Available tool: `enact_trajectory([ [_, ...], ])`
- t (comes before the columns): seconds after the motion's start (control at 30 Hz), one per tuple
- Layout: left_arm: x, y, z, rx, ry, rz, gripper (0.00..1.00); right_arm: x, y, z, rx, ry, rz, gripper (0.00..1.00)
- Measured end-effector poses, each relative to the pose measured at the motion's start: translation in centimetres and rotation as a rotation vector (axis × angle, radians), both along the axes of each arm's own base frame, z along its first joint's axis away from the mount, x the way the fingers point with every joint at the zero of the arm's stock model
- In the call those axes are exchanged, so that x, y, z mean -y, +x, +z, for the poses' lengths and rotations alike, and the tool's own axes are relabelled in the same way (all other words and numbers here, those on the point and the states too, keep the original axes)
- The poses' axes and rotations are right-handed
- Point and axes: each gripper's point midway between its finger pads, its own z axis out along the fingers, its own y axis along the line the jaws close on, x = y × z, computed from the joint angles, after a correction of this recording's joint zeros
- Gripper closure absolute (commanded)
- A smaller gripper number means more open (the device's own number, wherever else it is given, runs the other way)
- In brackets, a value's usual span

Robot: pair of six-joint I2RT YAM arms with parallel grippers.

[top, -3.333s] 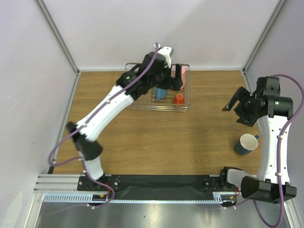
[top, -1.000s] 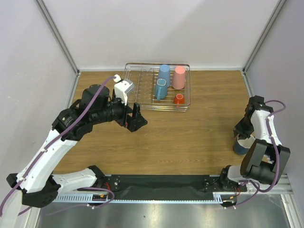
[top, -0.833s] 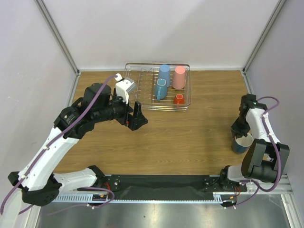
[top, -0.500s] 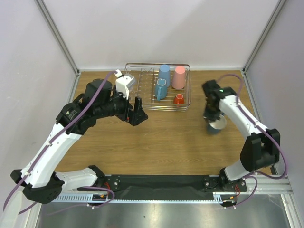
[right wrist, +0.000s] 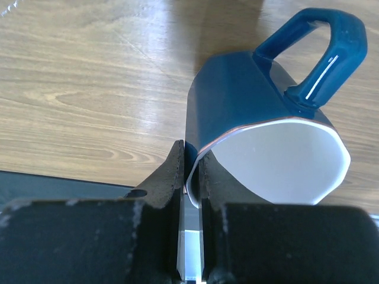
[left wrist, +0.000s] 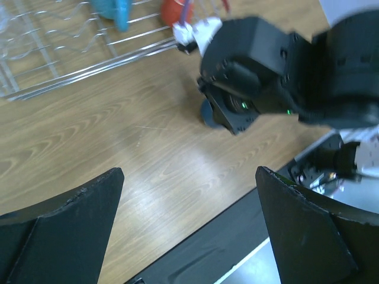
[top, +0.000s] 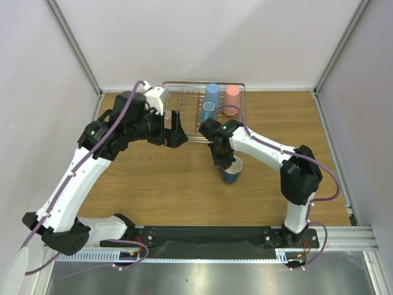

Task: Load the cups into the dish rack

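I should next lower my left gripper to its right in the top view to straddle the mug's upturned rim, as the mug's white-lined rim (top: 225, 169) lies below it and that way.
My right gripper (top: 222, 157) (right wrist: 190, 164) is shut on the rim of the dark blue, white-lined mug (top: 233, 171) (right wrist: 246, 97). One finger is inside the rim and one outside, and the handle points away. The mug hangs tilted over the wood just in front of the dish rack (top: 178, 98) (left wrist: 59, 65). In the rack lie a light blue tumbler (top: 210, 98) and a pink tumbler (top: 232, 94). The small orange cup (left wrist: 176, 10) shows only in the left wrist view. My left gripper (top: 175, 136) (left wrist: 189, 174) stands open and empty by the rack's front left corner.
The right arm (top: 270, 150) stretches across the table from its base at the near right and covers the rack's front right corner. White walls close the table's sides and back. A black strip (top: 202, 235) runs along the near edge.
My right gripper closed on the mug at the table's right edge and carried it left to the front of the rack. The left gripper moved left to the rack's front left corner, still open.
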Motion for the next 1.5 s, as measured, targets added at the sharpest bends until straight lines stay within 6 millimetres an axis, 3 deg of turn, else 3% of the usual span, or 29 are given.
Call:
enact_trajectory([
  [0.2, -1.7, 0.9, 0.1, -0.020, -0.018, 0.100, 0.01, -0.7, -0.4, -0.5, -0.018, -0.001, 0.041, 0.99],
  [0.23, -1.9, 1.0, 0.1, -0.023, -0.021, 0.113, 0.01, -0.7, -0.4, -0.5, -0.017, -0.001, 0.046, 0.91],
  [0.3, -2.4, 1.3, 0.2, -0.028, -0.027, 0.138, 0.01, -0.8, -0.5, -0.5, -0.019, -0.004, 0.058, 0.86],
  [0.37, -3.0, 1.5, 0.1, -0.035, -0.027, 0.160, 0.01, -1.0, -0.5, -0.7, -0.023, -0.005, 0.069, 0.67],
  [0.47, -3.5, 1.6, -0.1, -0.046, -0.023, 0.178, 0.01, -1.3, -0.5, -0.6, -0.025, -0.006, 0.086, 0.47],
  [0.67, -3.4, 1.7, -0.3, -0.063, -0.030, 0.169, 0.04, -1.7, -0.3, 0.2, -0.015, 0.005, 0.097, 0.37],
  [0.77, -3.0, 2.1, -1.8, -0.117, -0.004, 0.164, 0.05, -1.8, -0.5, 0.7, -0.019, 0.011, 0.098, 0.32],
  [0.87, -2.7, 2.7, -3.8, -0.183, 0.027, 0.170, 0.06, -1.9, -0.4, 2.4, -0.006, 0.028, 0.093, 0.33],
  [1.0, -2.5, 2.7, -5.9, -0.260, 0.043, 0.188, 0.12, -1.6, 0.9, 8.0, 0.079, 0.112, 0.057, 0.33],
  [1.1, -1.9, 2.4, -6.5, -0.293, 0.037, 0.184, 0.17, 0.8, 2.3, 12.2, 0.160, 0.184, -0.017, 0.34],
  [1.2, 0.0, 2.2, -7.7, -0.333, 0.051, 0.142, 0.20, 6.0, 4.1, 15.2, 0.224, 0.227, -0.152, 0.34],
  [1.33, 4.6, 1.3, -11.4, -0.434, 0.125, 0.016, 0.16, 13.2, 5.6, 16.2, 0.251, 0.262, -0.344, 0.34],
  [1.43, 8.8, 1.1, -14.4, -0.496, 0.199, -0.070, 0.16, 16.5, 6.3, 15.9, 0.243, 0.275, -0.432, 0.34],
  [1.5, 10.9, 1.0, -16.1, -0.521, 0.236, -0.107, 0.16, 17.6, 6.5, 15.7, 0.235, 0.285, -0.460, 0.34],
])
